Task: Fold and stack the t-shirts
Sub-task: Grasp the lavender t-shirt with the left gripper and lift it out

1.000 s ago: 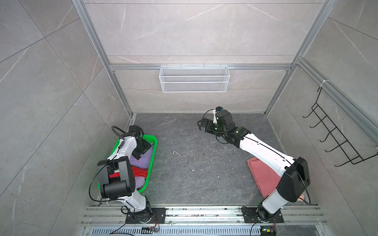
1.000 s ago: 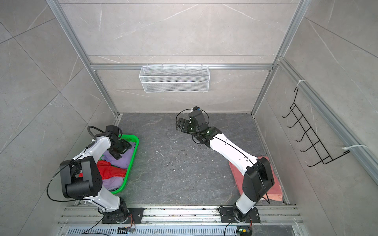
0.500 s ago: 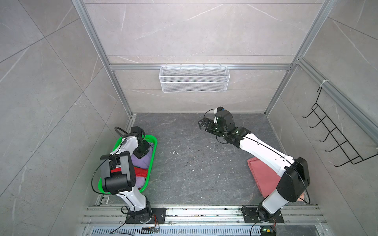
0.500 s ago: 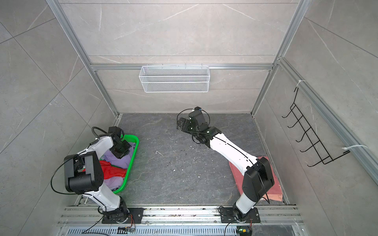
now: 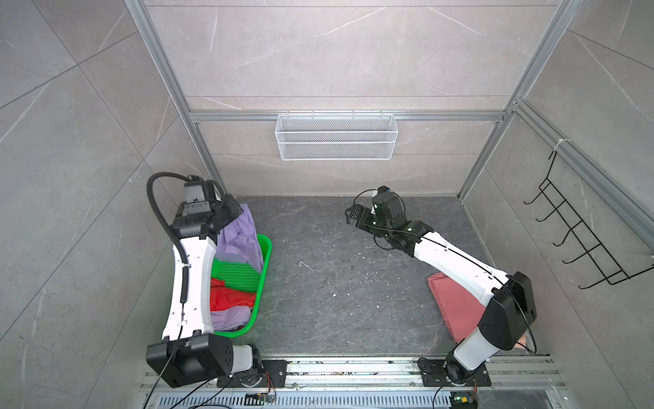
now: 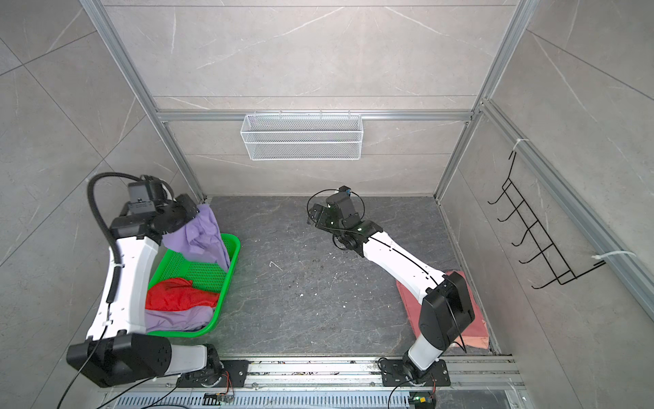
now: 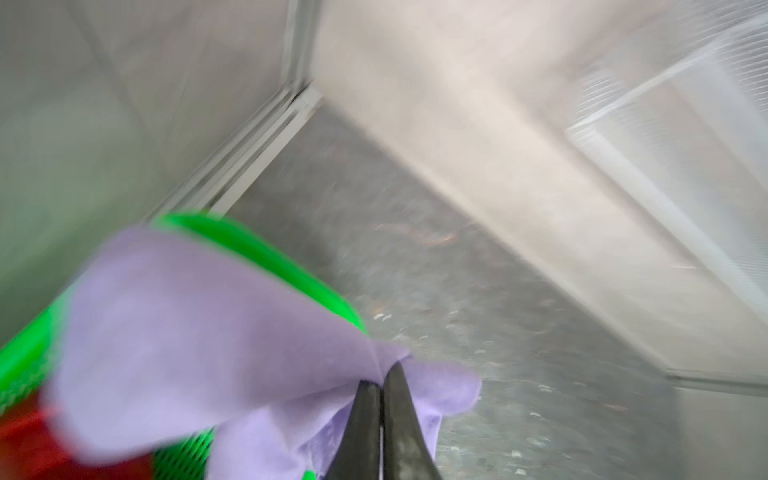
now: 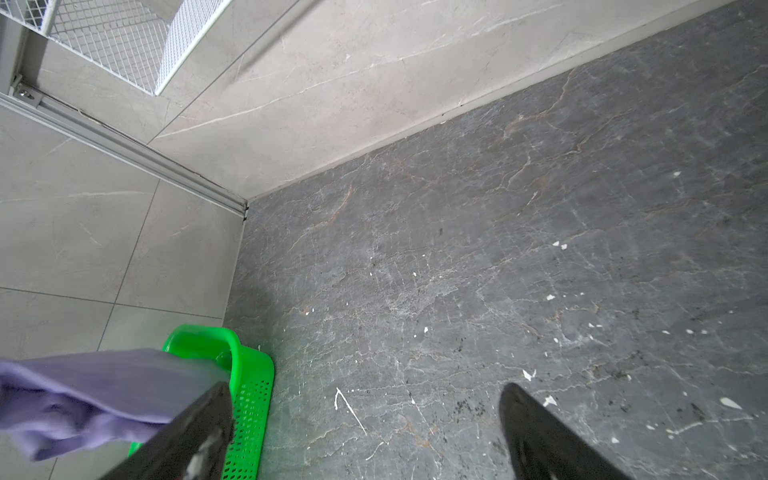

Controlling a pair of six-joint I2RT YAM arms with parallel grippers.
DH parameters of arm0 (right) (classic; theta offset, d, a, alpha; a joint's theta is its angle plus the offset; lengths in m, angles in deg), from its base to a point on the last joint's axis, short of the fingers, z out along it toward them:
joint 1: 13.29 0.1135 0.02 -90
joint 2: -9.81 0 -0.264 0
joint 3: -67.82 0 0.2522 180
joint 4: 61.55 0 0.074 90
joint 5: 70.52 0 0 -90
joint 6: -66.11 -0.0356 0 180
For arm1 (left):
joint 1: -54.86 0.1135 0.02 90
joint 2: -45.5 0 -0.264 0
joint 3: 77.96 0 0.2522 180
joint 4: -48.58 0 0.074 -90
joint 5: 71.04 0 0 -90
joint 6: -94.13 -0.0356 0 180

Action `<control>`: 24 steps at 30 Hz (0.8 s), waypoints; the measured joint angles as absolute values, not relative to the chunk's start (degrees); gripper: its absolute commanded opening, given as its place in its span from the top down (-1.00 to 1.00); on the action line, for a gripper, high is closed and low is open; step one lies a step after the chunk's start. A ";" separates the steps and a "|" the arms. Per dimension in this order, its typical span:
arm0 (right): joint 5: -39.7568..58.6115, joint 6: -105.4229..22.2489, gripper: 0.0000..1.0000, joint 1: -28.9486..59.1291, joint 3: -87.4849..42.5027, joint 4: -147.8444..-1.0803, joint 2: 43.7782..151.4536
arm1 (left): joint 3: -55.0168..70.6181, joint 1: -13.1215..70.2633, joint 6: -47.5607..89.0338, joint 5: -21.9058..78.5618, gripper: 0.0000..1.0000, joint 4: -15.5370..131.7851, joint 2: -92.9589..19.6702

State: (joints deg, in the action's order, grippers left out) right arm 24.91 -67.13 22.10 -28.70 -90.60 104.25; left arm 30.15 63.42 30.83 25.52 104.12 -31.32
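The lavender t-shirt [image 5: 239, 236] goes up and across with my left gripper toward the right gripper next, for release over the bare gray table beside the basket, which has open room.
My left gripper [image 5: 241, 209] [image 6: 196, 209] [image 7: 383, 373] is shut on a lavender t-shirt [image 5: 239, 236] [image 6: 206, 234] [image 7: 187, 332], which hangs from it over the far end of the green basket [image 5: 264, 260] [image 6: 231, 269]. Inside the basket lie a bright red t-shirt [image 5: 230, 298] [image 6: 177, 295] and another lavender one [image 5: 230, 316] [image 6: 177, 319]. A folded salmon-pink t-shirt [image 5: 456, 305] [image 6: 476, 329] rests at the right, partly under the right arm. My right gripper [image 5: 352, 214] [image 6: 313, 214] [image 8: 365, 388] hovers open over the bare floor at the back middle.
A white wire basket [image 5: 336, 136] hangs on the back wall. A black hook rack [image 5: 580, 240] is mounted on the right wall. Walls close in tightly on the left of the green basket. Metal rails run along the front edge.
My left gripper shut on the lavender t-shirt in the basket and rose, drawing the shirt up out of it. The right arm has hardly moved.
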 measured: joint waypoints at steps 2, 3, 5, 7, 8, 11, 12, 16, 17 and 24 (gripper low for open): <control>25.30 -66.56 -1.00 22.02 -29.16 -90.97 104.25 | 34.10 62.19 30.39 28.48 1.00 102.22 -30.25; 25.48 -66.26 -1.00 21.91 -29.49 -91.02 104.25 | 35.37 60.88 30.17 29.63 1.00 101.13 -29.83; 25.59 -65.71 -0.99 21.58 -30.38 -90.97 104.23 | 37.38 56.93 29.58 31.82 1.00 99.23 -29.68; 25.74 -65.01 -1.00 20.86 -31.41 -90.97 104.18 | 39.35 51.44 29.43 35.03 1.00 96.52 -30.79; 25.74 -64.71 -1.00 20.49 -31.72 -90.95 104.05 | 40.13 49.39 29.47 36.61 1.00 95.03 -31.60; 25.85 -63.57 -1.00 18.69 -31.96 -91.08 102.61 | 42.98 43.44 31.66 41.98 1.00 88.95 -35.80; 26.00 -63.18 -1.00 18.02 -31.96 -91.19 101.84 | 44.00 41.98 32.75 43.64 1.00 87.03 -37.55; 27.45 -61.71 -1.00 15.18 -31.30 -91.72 97.23 | 45.38 39.00 37.58 47.38 1.00 81.83 -42.86; 27.88 -61.47 -0.99 14.48 -30.73 -91.80 95.66 | 45.36 38.70 39.02 47.91 1.00 81.02 -43.86; 28.47 -60.01 -1.00 12.07 -24.39 -91.76 87.31 | 45.29 38.44 45.41 49.63 1.00 76.67 -49.02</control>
